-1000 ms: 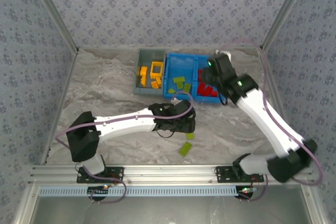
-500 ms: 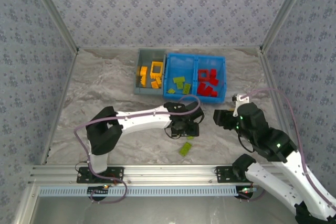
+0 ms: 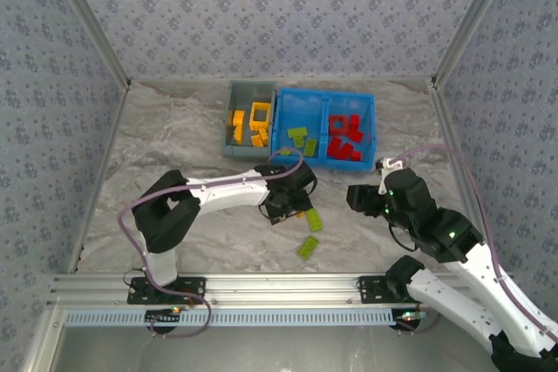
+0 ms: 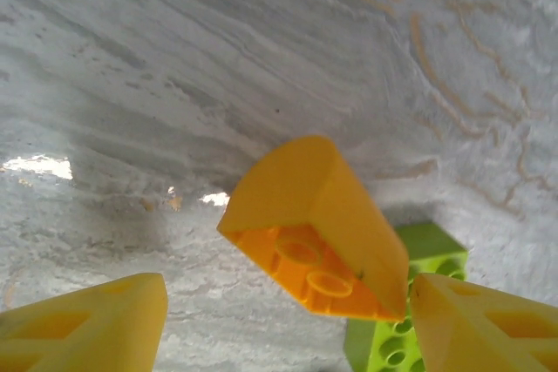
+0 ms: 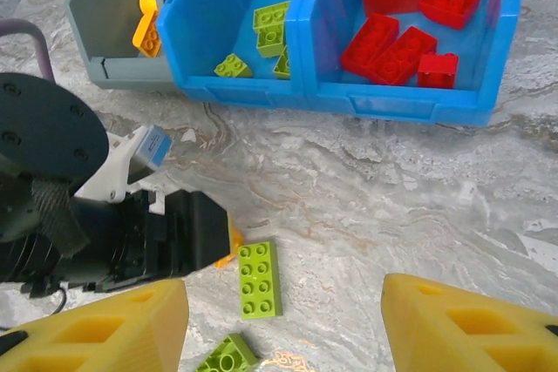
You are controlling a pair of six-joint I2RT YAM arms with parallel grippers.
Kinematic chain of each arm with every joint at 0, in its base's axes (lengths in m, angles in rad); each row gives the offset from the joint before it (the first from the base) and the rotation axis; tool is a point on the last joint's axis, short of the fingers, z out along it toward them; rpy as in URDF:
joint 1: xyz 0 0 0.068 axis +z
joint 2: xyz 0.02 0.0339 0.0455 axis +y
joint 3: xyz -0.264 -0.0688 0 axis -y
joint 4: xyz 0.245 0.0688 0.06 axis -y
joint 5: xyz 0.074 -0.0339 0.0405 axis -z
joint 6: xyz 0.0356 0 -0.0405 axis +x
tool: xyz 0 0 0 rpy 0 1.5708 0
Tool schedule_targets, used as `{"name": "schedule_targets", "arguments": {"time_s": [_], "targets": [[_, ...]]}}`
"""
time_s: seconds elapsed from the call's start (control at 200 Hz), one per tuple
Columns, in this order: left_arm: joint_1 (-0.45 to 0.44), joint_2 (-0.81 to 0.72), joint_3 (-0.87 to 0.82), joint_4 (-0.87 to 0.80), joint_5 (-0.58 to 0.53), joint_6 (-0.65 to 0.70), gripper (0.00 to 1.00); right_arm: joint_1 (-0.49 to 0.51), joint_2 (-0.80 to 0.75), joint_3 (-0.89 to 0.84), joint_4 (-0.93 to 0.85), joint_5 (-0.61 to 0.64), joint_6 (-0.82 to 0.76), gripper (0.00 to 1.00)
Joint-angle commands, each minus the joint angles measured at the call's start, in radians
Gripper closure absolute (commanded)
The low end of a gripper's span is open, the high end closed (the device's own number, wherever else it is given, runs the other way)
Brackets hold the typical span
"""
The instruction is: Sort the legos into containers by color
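Observation:
I will next shift my left gripper toward the green lego, turn it slightly and close it around the tilted orange lego [image 4: 314, 233], since that lego is nearer one finger.
A tilted orange lego [image 4: 314, 233] shows its hollow underside between the fingers of my left gripper [image 4: 288, 302]. It rests against the right finger [image 4: 488, 328], far from the left one, so the gripper is open. A green lego [image 4: 410, 337] lies just behind it. Seen from above, my left gripper [image 3: 292, 205] is beside a green lego [image 3: 312, 220], with another [image 3: 307, 247] nearer me. My right gripper [image 5: 283, 328] hangs open over bare table, right of the green legos [image 5: 260, 278], holding nothing. Grey container [image 3: 248, 93] holds yellow legos. Blue container [image 3: 324, 106] holds green ones on the left and red ones on the right.
The right wrist view shows the black body of the left gripper [image 5: 166, 237] just left of the green lego, with a sliver of the orange lego [image 5: 234, 246] at its edge. Patterned walls enclose the marbled table [image 3: 174, 145]. Open table lies on the left.
My right arm has pulled back from over the blue container to the near right of the table. My left gripper has shifted slightly back and left, uncovering the green lego beside it.

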Motion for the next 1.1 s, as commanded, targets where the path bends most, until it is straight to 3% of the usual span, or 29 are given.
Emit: {"name": "schedule_targets", "arguments": {"time_s": [0.0,0.17,0.48,0.75,0.929,1.094], "targets": [[0.013,-0.024,-0.006,0.080,0.023,-0.121,0.28,0.014,-0.008,-0.017,0.037,-0.049,0.000,0.37],[0.026,0.014,-0.043,0.177,0.083,-0.246,0.35,0.017,-0.015,-0.024,0.089,-0.158,-0.039,0.34],[0.024,0.063,-0.015,0.109,0.102,-0.287,0.49,0.016,-0.010,-0.023,0.076,-0.134,-0.033,0.33],[0.027,0.089,-0.009,0.079,0.073,-0.308,0.53,0.016,-0.010,-0.022,0.074,-0.127,-0.032,0.33],[0.036,0.079,-0.007,0.071,0.046,-0.291,0.73,0.017,-0.006,-0.026,0.075,-0.128,-0.030,0.34],[0.041,0.018,-0.006,0.015,-0.016,-0.243,0.85,0.017,0.001,-0.028,0.079,-0.132,-0.032,0.33]]}}
